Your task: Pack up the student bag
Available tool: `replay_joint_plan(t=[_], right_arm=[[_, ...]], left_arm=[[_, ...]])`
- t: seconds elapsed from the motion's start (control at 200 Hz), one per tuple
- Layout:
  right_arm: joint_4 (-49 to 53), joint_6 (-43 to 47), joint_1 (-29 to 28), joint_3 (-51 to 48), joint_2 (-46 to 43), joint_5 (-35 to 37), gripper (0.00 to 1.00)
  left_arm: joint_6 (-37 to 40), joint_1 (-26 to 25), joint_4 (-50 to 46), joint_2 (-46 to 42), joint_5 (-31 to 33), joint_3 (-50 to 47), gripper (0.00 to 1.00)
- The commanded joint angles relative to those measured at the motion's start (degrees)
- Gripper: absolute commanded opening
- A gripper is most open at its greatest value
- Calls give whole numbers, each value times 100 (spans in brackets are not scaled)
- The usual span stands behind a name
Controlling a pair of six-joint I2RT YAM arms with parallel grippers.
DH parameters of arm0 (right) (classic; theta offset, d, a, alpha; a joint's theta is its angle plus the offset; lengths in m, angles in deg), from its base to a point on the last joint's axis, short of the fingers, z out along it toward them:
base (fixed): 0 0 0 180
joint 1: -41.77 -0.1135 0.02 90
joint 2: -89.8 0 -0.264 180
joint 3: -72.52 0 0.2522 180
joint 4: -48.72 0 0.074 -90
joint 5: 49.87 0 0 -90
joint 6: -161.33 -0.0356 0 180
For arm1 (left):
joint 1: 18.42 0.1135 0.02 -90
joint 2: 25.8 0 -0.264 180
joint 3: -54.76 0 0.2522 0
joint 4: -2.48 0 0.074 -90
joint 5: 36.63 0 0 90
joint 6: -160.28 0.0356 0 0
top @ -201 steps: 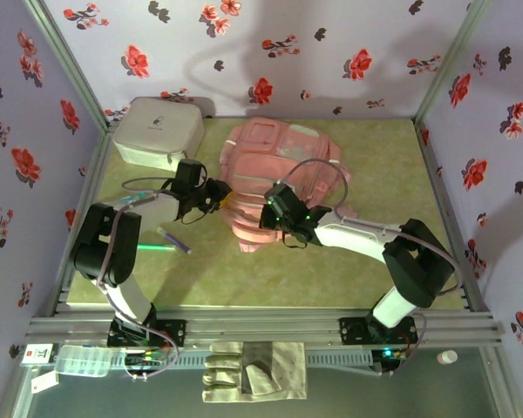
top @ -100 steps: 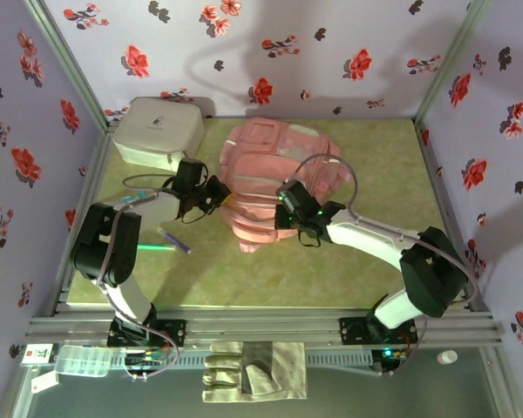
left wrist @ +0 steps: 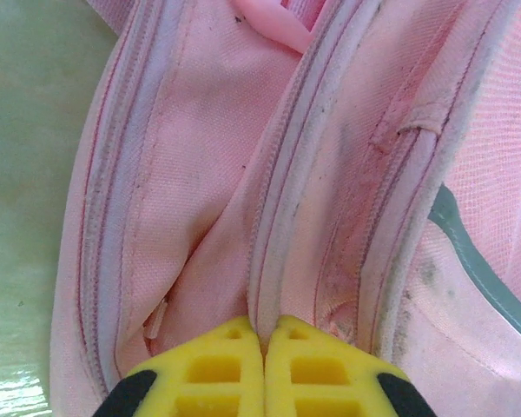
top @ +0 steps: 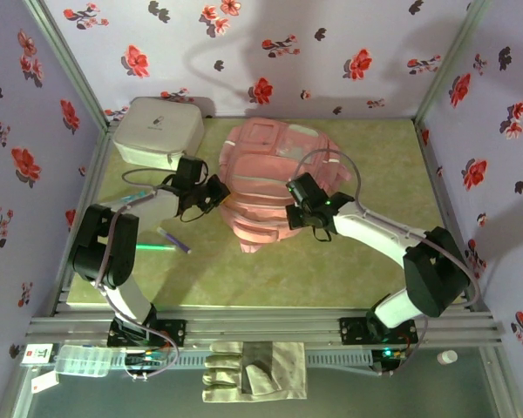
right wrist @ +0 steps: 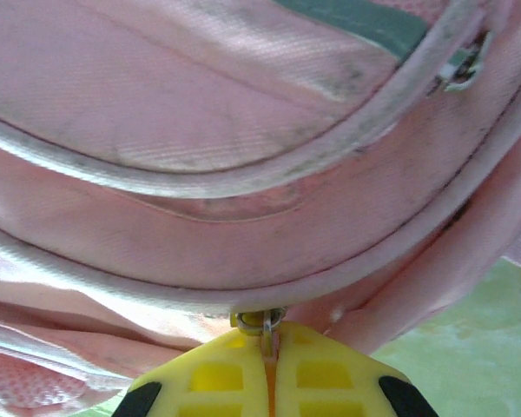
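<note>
My right gripper is about to pull the metal zip pull (right wrist: pixel 265 320) outward along the zip line, which goes on around the bag's curved side, and then let go of it.
The student bag (top: pixel 270 170) is a big pink backpack lying flat in the middle of the table. My left gripper (top: pixel 218 195) is at the bag's left edge. In the left wrist view its yellow fingers (left wrist: pixel 221 369) are shut on a pale piped seam of the student bag (left wrist: pixel 269 217). My right gripper (top: pixel 298 207) is at the near right side of the bag. In the right wrist view the right gripper (right wrist: pixel 269 332) is shut on a metal zip pull (right wrist: pixel 265 320) along the student bag's (right wrist: pixel 243 130) zip line.
A white-grey zip case (top: pixel 157 131) stands at the back left, close to the bag. A purple pen (top: pixel 174 241) and a green pen (top: pixel 155 248) lie on the table near the left arm. A glove (top: pixel 253 370) rests on the near ledge. Flowered walls enclose the table.
The left gripper has closed on the bag's seam. The right gripper has moved right and away along the bag's edge, still holding the zip pull.
</note>
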Motion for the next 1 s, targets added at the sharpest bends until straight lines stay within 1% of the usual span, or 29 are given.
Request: replay_joint_plan(t=[0.0,0.255,0.445,0.58,0.71,0.9,0.995], right_arm=[[488,305,306,41,-259,612,4],[349,567,869,225,-73,533,5],[211,1101,1302,564,282,-298,7],[185,1452,1490,774,492,-506,7],[246,1714,1721,942,591,-640,9],[324,1918,2032,1198,782,-460,10],[319,1963,2130,1311,924,-142,10]], left_arm=[[395,138,-546,-132,359,119,0],[579,155,-688,-75,374,195,0],[796,159,-895,-10,360,283,0],[995,166,-1064,27,340,356,0],[1131,165,-1154,44,266,393,0],[1337,163,-1311,66,172,454,0],[1466,167,-1436,103,125,515,0]])
